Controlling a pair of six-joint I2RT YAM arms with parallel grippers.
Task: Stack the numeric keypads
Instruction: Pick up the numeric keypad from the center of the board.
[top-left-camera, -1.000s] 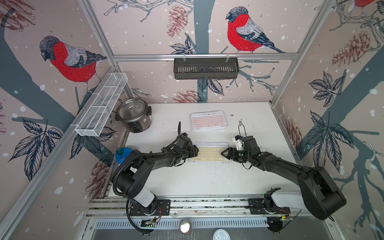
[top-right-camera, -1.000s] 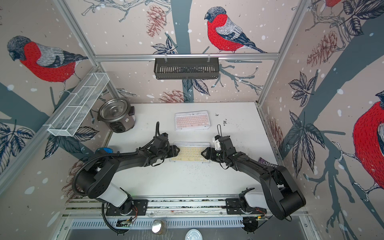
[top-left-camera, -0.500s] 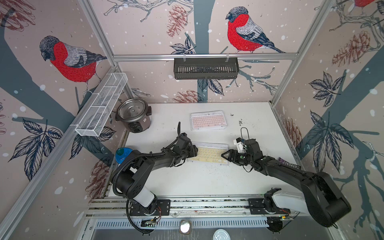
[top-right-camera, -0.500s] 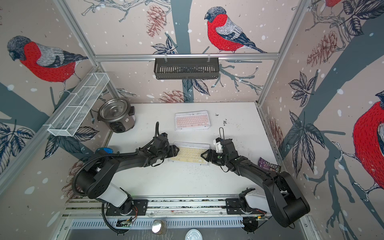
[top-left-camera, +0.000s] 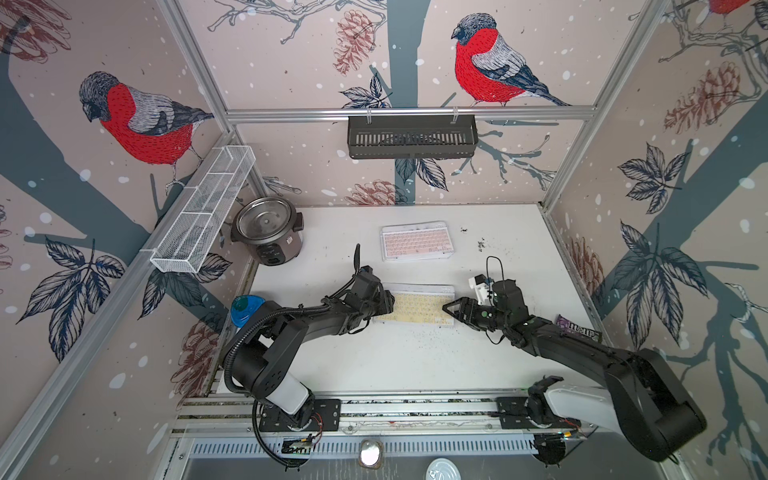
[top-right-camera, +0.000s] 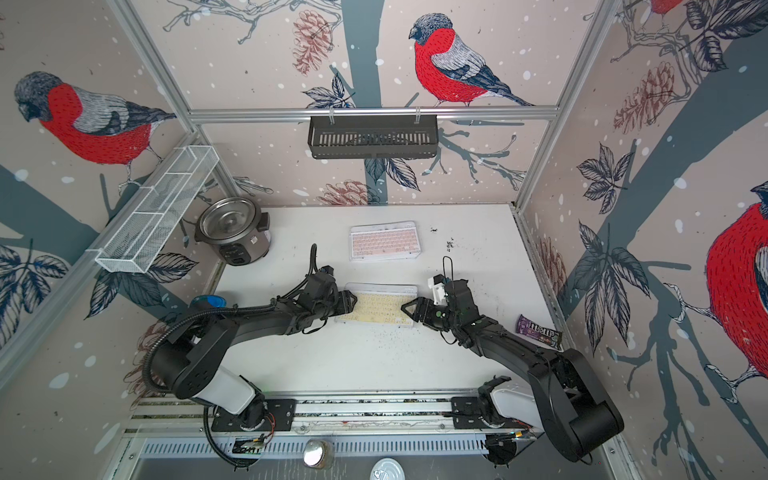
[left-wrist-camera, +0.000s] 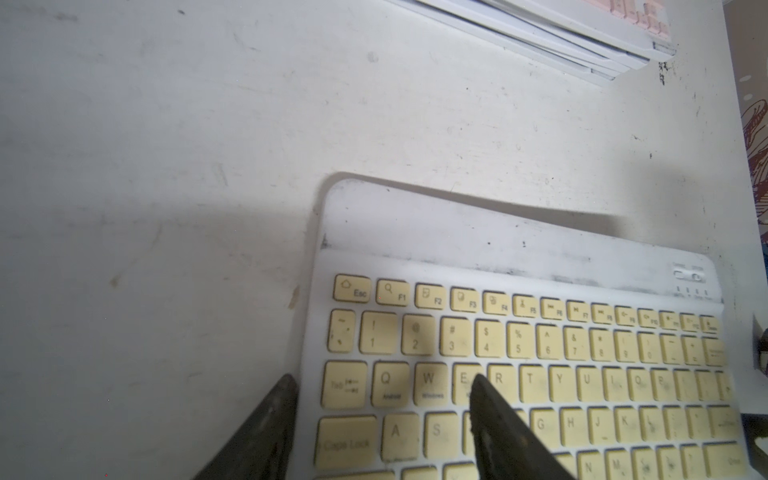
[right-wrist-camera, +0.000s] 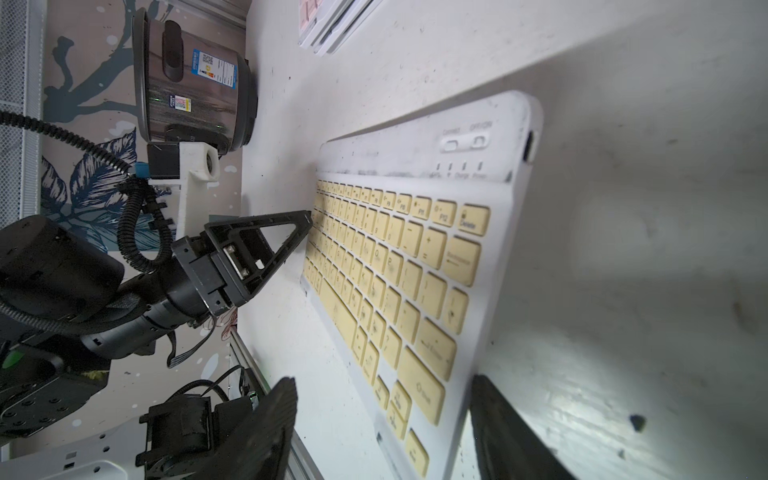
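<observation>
My right gripper should rise slightly and close on the yellow-keyed keypad's edge by Enter (top-left-camera: 453, 296) (right-wrist-camera: 464, 400) next, since its open fingers straddle that edge.
A yellow-keyed keyboard (top-left-camera: 415, 307) (top-right-camera: 380, 309) lies flat mid-table. My left gripper (top-left-camera: 388, 300) (left-wrist-camera: 384, 378) points down at its left end, open. One of its fingers (left-wrist-camera: 274, 415) is just off the left edge and the other is over the E key. My right gripper (top-left-camera: 446, 308) (right-wrist-camera: 382, 380) is open around the keyboard's (right-wrist-camera: 395, 270) right end, one finger above and one at table level. A stack of keyboards with a pink-keyed one on top (top-left-camera: 417, 242) (top-right-camera: 385, 246) sits behind.
A rice cooker (top-left-camera: 268, 230) stands at the back left, and a blue object (top-left-camera: 245, 309) sits at the left table edge. A purple candy packet (top-left-camera: 577, 328) lies by the right wall. Wire baskets (top-left-camera: 203, 208) (top-left-camera: 411, 137) hang on the left and back walls. Dark crumbs dot the table.
My right arm has swung down and outward, uncovering the candy packet, and its jaws have narrowed slightly. The yellow keyboard has shifted slightly left, and the left gripper a touch with it.
</observation>
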